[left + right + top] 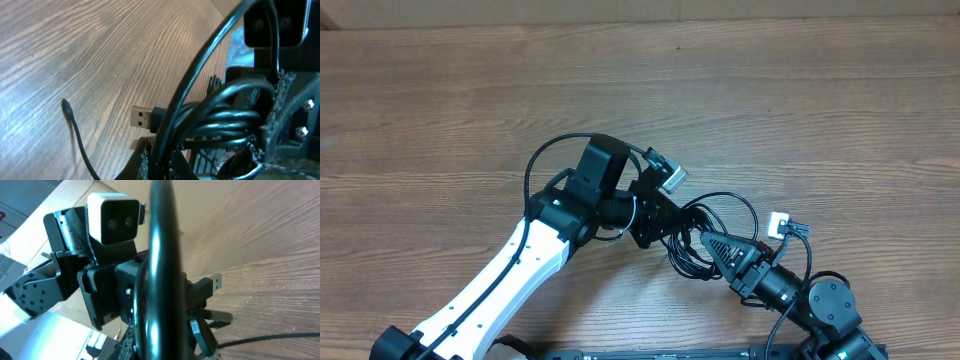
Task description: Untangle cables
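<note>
My right gripper's fingers hold the bundle's other side, so next my left gripper should draw the bundle left in the overhead view, then return toward those fingers and release.
The cables [732,200] are thin black cords looped in a bundle at the table's front centre, between my two grippers. My left gripper [660,228] is shut on strands at the bundle's left side; in the left wrist view its jaws [161,162] clamp a thick strand below the coils [225,120]. My right gripper [708,243] is shut on the bundle's right side; in the right wrist view its jaws [165,347] hold a strand [160,245] that runs straight up the frame. A USB plug [142,119] sticks out of the bundle and also shows in the right wrist view [214,284].
A loose thin cord end with a small tip [65,105] hangs from the bundle above the wooden table [470,110]. The left arm's wrist camera [112,222] sits close in front of the right gripper. Both arm bases stand at the front edge.
</note>
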Robot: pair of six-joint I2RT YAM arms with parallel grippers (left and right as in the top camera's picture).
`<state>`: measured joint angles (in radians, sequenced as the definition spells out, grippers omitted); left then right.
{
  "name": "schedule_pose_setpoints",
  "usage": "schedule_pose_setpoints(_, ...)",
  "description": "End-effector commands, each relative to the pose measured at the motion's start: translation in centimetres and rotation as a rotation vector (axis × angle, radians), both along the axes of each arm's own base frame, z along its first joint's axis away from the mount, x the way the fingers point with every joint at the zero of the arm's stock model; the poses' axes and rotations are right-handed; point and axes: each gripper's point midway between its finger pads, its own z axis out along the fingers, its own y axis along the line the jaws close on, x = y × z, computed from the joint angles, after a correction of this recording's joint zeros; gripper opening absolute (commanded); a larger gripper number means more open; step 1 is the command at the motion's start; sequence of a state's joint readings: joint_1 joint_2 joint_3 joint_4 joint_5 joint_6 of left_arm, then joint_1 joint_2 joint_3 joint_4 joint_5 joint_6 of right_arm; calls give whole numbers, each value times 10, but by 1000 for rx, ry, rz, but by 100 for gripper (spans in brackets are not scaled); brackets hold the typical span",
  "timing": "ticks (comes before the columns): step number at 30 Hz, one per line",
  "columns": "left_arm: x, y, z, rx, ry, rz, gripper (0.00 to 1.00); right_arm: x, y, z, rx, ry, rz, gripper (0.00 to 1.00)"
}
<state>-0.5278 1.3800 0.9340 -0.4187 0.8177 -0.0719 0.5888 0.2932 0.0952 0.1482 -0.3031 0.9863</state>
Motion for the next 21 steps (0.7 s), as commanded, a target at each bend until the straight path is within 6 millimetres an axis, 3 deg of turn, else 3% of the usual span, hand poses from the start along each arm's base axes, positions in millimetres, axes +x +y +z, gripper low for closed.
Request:
schedule_pose_setpoints(1,79,60,-16,140,60,489,5,-46,24,24,25,-93,278,4)
schedule_pose_setpoints(4,86,71,-16,114,163,597,5,-44,23,25,29,-97,266,8)
schedule_pose_setpoints(5,87,72,-16,110,180,612,4,-43,22,25,28,-96,259,13)
schedule_pose_setpoints(7,87,73,-16,108,186,617,5,-35,19,20,18,-73,208,34)
schedule_pose_setpoints(9,87,73,-16,109,186,617,4,-24,14,11,-2,-36,139,43)
schedule_pose_setpoints(15,96,85,-17,110,181,661,4,2,-8,-30,-104,103,-59,60)
schedule_pose_setpoints(21,92,96,-27,157,219,693,12,4,-13,-46,-148,155,-94,74)
